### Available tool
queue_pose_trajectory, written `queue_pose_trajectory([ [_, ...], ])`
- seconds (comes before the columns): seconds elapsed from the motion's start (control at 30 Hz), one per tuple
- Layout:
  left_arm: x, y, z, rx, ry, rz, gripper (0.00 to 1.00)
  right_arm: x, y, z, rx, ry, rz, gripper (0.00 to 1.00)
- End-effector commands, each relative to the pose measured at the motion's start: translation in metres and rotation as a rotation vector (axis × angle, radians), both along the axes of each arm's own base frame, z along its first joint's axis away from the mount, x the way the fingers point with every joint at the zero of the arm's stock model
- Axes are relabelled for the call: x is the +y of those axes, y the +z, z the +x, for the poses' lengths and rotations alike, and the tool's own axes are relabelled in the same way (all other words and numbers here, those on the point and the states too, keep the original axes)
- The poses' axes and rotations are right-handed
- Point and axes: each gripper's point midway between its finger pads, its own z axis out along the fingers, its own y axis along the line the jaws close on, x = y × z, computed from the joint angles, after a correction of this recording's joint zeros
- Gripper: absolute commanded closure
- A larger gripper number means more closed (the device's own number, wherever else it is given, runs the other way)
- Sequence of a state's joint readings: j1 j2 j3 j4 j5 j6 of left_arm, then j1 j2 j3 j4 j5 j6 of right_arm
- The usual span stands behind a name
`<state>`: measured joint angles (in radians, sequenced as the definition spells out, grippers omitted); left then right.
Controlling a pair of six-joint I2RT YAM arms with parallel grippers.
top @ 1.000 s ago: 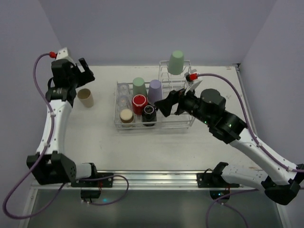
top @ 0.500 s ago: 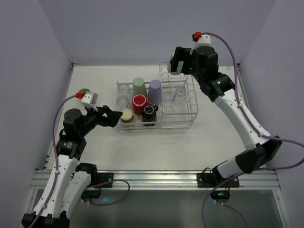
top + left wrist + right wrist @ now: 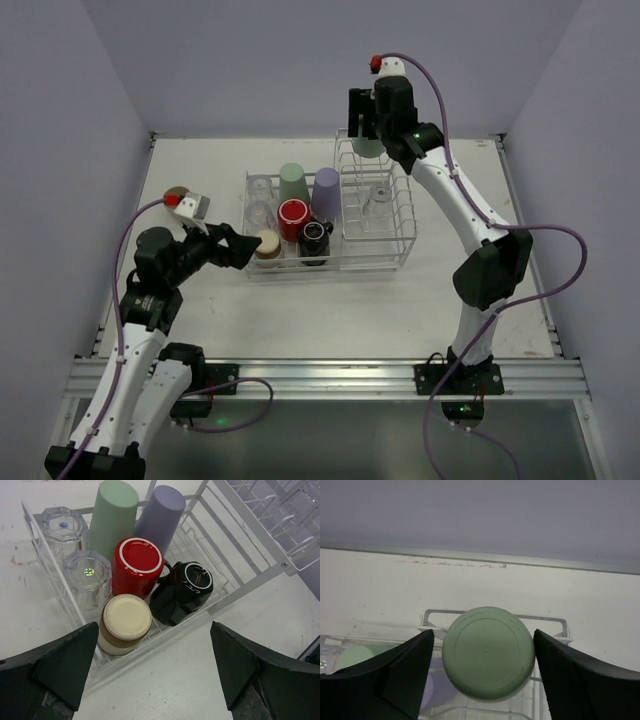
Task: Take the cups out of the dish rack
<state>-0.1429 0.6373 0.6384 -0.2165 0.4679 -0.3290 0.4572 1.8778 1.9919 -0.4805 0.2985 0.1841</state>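
My left gripper rises and tilts toward my right gripper next, onto the side of the pale green cup, since the right gripper's fingers already are on either side of it.
The white dish rack [image 3: 330, 268] stands mid-table. Its low basket holds a pale green tumbler [image 3: 116, 517], a lavender tumbler [image 3: 161, 517], a red mug [image 3: 136, 567], a black mug [image 3: 182, 591], a small tan cup [image 3: 125, 624] and two clear glasses [image 3: 89, 577], all upside down. My left gripper [image 3: 235, 248] is open and empty over the table at the basket's front left corner, close to the tan cup. A second pale green cup [image 3: 488, 652] sits upturned on the tall dividers. My right gripper [image 3: 484, 632] is closing with a finger on either side of it.
A beige cup [image 3: 176, 191] stands on the table at the back left, partly hidden by my left wrist. One clear glass [image 3: 378, 198] sits low in the tall divider section. The back wall rises just behind the rack.
My left arm swung from the beige cup at the back left to the basket's front corner. My right arm moved from the black mug to the green cup atop the dividers.
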Motion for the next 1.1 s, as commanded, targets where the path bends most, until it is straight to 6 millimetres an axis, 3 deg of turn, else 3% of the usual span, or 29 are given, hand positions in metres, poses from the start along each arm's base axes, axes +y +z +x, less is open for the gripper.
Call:
queue_pose_trajectory([
  [0.0, -0.007, 0.012, -0.001, -0.042, -0.045, 0.0, 0.02, -0.002, 0.022, 0.007, -0.063, 0.001, -0.029, 0.27],
  [0.07, -0.007, 0.011, 0.001, -0.036, -0.042, 0.001, 0.03, -0.004, 0.027, 0.007, -0.08, -0.006, -0.031, 0.42],
  [0.13, -0.006, 0.009, 0.003, -0.03, -0.034, 0.003, 0.04, -0.008, 0.048, 0.001, -0.137, -0.008, -0.002, 0.58],
  [0.3, -0.01, 0.024, 0.006, -0.049, -0.035, -0.053, 0.06, -0.01, 0.118, -0.022, -0.319, 0.027, 0.111, 0.66],
  [0.37, -0.017, 0.04, 0.003, -0.062, -0.062, -0.119, 0.08, -0.009, 0.146, -0.038, -0.371, 0.06, 0.176, 0.67],
  [0.43, -0.024, 0.058, 0.002, -0.089, -0.095, -0.173, 0.09, -0.005, 0.158, -0.05, -0.385, 0.084, 0.249, 0.67],
  [0.5, -0.033, 0.074, -0.003, -0.087, -0.145, -0.25, 0.12, -0.001, 0.182, -0.075, -0.429, 0.152, 0.33, 0.67],
  [0.53, -0.036, 0.086, -0.005, -0.117, -0.167, -0.278, 0.14, 0.005, 0.165, -0.08, -0.383, 0.172, 0.382, 0.67],
  [0.67, -0.047, 0.111, -0.02, -0.103, -0.249, -0.418, 0.16, 0.03, 0.153, -0.131, -0.33, 0.328, 0.594, 0.68],
  [0.7, -0.049, 0.115, -0.023, -0.106, -0.261, -0.439, 0.16, 0.029, 0.178, -0.155, -0.4, 0.381, 0.674, 0.69],
  [0.73, -0.049, 0.124, -0.027, -0.14, -0.279, -0.461, 0.16, 0.045, 0.151, -0.167, -0.313, 0.426, 0.755, 0.69],
  [0.8, -0.055, 0.13, -0.036, -0.114, -0.328, -0.527, 0.16, 0.054, 0.158, -0.191, -0.336, 0.498, 0.862, 0.69],
  [0.9, -0.061, 0.144, -0.049, -0.123, -0.392, -0.59, 0.16, 0.086, 0.143, -0.231, -0.243, 0.605, 0.981, 0.69],
  [1.0, -0.061, 0.152, -0.056, -0.128, -0.396, -0.619, 0.15, 0.112, 0.141, -0.255, -0.191, 0.686, 1.037, 0.69],
  [1.07, -0.06, 0.156, -0.058, -0.137, -0.39, -0.634, 0.15, 0.128, 0.132, -0.26, -0.138, 0.721, 1.053, 0.69],
])
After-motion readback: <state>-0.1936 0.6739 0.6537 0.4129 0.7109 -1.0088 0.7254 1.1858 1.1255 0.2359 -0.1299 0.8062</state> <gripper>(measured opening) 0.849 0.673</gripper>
